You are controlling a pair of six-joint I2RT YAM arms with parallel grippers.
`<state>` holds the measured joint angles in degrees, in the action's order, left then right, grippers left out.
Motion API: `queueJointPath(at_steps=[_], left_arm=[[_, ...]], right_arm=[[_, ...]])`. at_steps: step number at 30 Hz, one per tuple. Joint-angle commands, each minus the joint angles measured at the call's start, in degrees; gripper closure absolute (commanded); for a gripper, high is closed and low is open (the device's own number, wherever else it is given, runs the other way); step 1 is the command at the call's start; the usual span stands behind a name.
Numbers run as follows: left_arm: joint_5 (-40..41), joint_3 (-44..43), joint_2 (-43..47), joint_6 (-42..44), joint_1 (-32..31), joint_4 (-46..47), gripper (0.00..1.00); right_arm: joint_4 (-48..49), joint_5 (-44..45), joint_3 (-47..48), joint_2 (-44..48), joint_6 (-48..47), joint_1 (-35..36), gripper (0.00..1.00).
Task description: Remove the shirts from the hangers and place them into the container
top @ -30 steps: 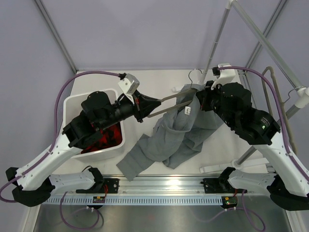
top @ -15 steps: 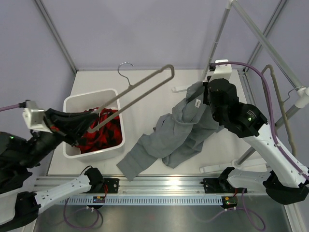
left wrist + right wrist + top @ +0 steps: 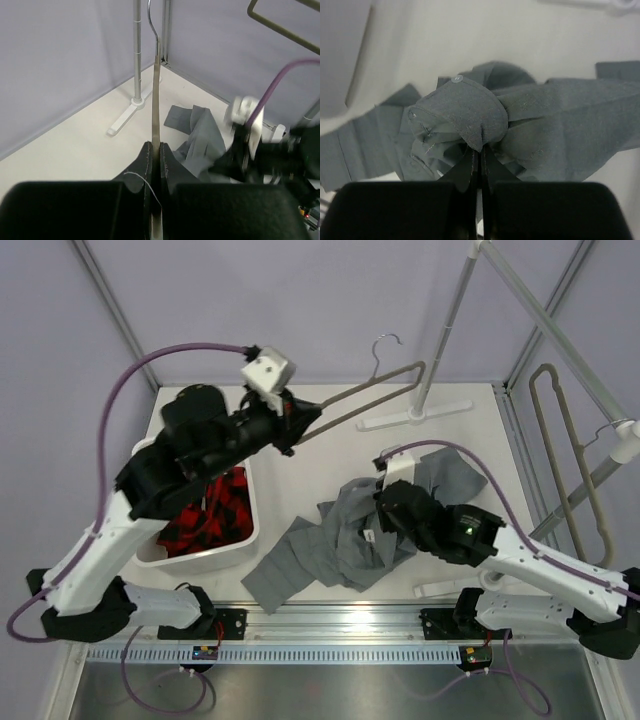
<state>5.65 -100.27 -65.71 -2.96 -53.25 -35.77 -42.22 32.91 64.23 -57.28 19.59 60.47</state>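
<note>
My left gripper moves toward the right in the top view next. It brings the hanger's hook over the rack's upper bar (image 3: 545,322) to release, since the hanger is bare.
My left gripper (image 3: 298,430) is shut on one end of a bare grey-beige hanger (image 3: 370,397), held in the air to the right of the white container with its silver hook (image 3: 385,341) toward the back wall. In the left wrist view the hanger bar (image 3: 155,95) runs straight out from the shut left gripper (image 3: 155,150). The grey shirt (image 3: 320,550) lies crumpled on the table. My right gripper (image 3: 385,512) is shut on a bunched fold of the grey shirt (image 3: 470,112), the right gripper (image 3: 480,150) pinching it from above. The plaid shirt (image 3: 205,520) lies inside the white container (image 3: 252,530).
A second hanger (image 3: 543,367) hangs on the white rack at the right. The rack's foot (image 3: 415,412) and upright pole (image 3: 448,325) stand at the back centre. Another rack foot (image 3: 450,588) lies near the front right.
The hanger has come out of the grey shirt; my left arm swung it left over the container, then back toward the rear. My right gripper dropped forward and left with the shirt.
</note>
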Motion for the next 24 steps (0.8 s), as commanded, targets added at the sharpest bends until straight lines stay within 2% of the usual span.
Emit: queueJointPath(at_steps=[1,6,13,24], left_arm=[[-4.4,-9.6,-7.1,2.4,-0.4,5.4,1.0],[-7.5,-20.7,-18.1,1.5,-0.3,5.6,1.0],[-10.0,-23.7,-25.6,-1.5,-0.7,13.2,1.0],[-10.7,-34.6,-37.0,-2.8,-3.9,16.4,1.0]], right_arm=[[2.7,-3.0,-6.6,-2.6,8.7,3.8,1.0],[6.3,-5.0,-11.2,-3.1,11.3,5.1,1.0],[7.0,-5.0,-11.8,-4.4,13.8,8.3,1.0],[7.1,0.6,-12.2,-8.9,21.2,17.5,1.0]])
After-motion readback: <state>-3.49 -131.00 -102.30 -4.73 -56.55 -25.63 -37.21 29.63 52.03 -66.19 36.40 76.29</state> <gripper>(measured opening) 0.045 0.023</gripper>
